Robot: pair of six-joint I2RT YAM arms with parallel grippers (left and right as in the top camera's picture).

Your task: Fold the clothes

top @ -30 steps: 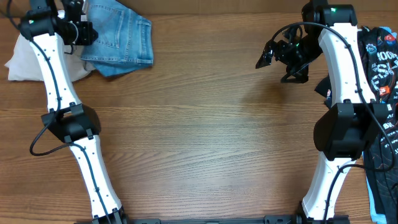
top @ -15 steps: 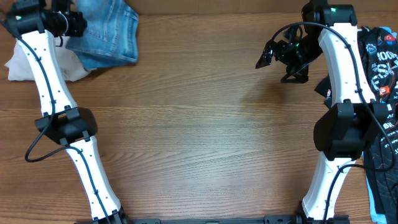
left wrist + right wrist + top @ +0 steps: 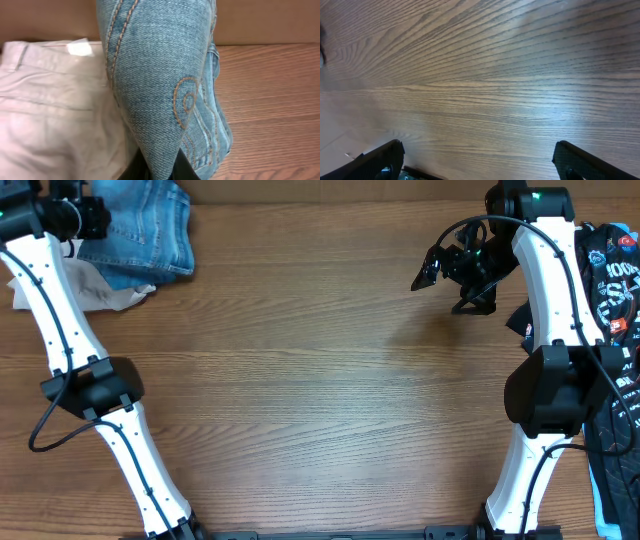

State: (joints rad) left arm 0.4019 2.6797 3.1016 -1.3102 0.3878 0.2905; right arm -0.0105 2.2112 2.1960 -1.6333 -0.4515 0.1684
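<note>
The denim still sticks out past the beige trousers [image 3: 105, 292] [image 3: 50, 110]. Next I need to move my left gripper to the left in the overhead view, over the trousers, and let go of the fold.
The light-blue denim jeans [image 3: 145, 232] lie bunched at the far left corner of the table. My left gripper [image 3: 100, 218] is shut on a fold of them. In the left wrist view the jeans [image 3: 155, 75] rise as a cone from between my fingers, with the left gripper [image 3: 161, 171] pinching its tip. Beige trousers [image 3: 50, 110] lie to the left, partly under the denim, and show in the overhead view as the beige trousers [image 3: 105, 292]. My right gripper [image 3: 443, 288] hangs open over bare wood at the far right, and the right gripper [image 3: 480, 165] has nothing between its fingers.
A black printed tee [image 3: 612, 280] lies along the right edge behind the right arm, with a pale-blue garment [image 3: 598, 490] below it. The wooden table [image 3: 320, 400] stretches between the two arms.
My left arm has swung left, dragging the jeans toward the far left corner and further over the beige trousers. The right arm has not moved.
</note>
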